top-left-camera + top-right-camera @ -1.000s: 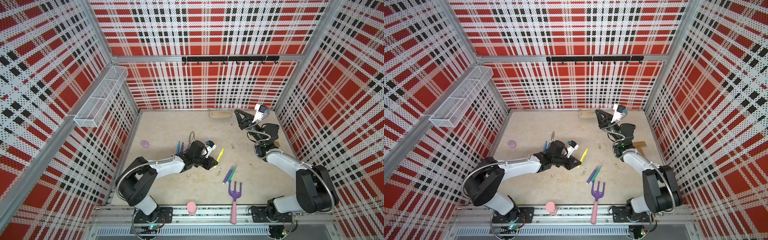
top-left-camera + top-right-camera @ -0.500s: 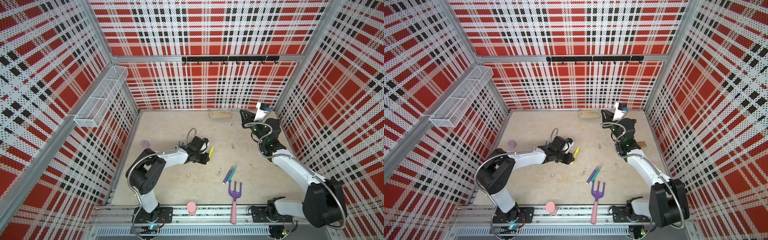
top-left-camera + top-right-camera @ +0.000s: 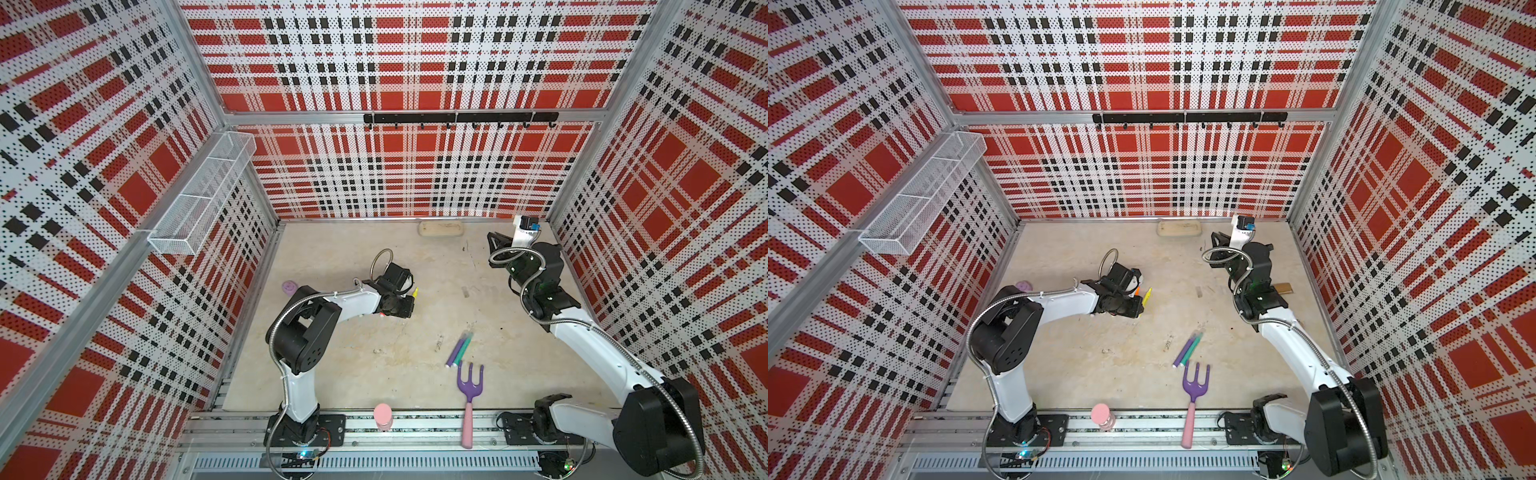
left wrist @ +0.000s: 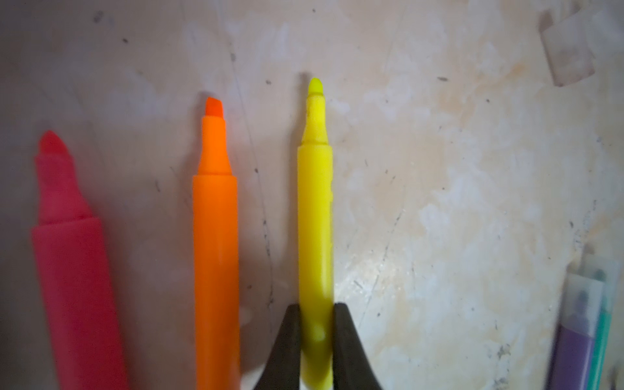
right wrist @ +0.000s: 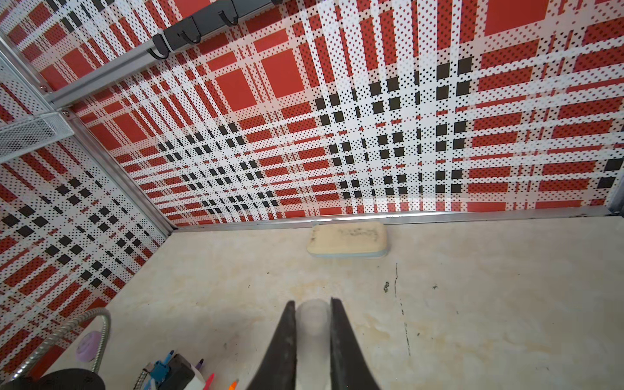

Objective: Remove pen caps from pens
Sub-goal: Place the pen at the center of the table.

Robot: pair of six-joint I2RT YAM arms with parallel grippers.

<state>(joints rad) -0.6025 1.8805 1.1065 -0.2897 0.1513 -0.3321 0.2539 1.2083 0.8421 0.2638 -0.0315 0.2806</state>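
Note:
My left gripper holds the yellow pen's body, and the yellow pen's tip is already bare. So it will move toward the orange pen (image 4: 216,236) and let go of the yellow pen's body on the table close (image 4: 269,247) beside it.
In the left wrist view my left gripper (image 4: 316,305) is shut on the barrel of an uncapped yellow pen (image 4: 314,202). An uncapped orange pen (image 4: 216,236) and a pink-red pen (image 4: 74,270) lie on the table beside it. A purple pen (image 4: 574,354) and a teal pen (image 4: 601,337) lie off to one side with clear pen caps (image 4: 582,304) on them. In both top views this pair (image 3: 459,350) lies mid-table. My right gripper (image 5: 312,302), at the back right (image 3: 496,241), is shut on a clear pen cap (image 5: 312,324).
A purple garden fork with a pink handle (image 3: 469,386) lies at the front. A pink cylinder (image 3: 383,417) stands on the front rail. A beige block (image 3: 440,228) sits against the back wall and a lilac disc (image 3: 289,286) at the left. A loose clear piece (image 3: 465,291) lies mid-table.
My left gripper has carried the yellow pen left and a little back, and the left arm has folded in. The right arm has changed its pose while its gripper stays at the back right.

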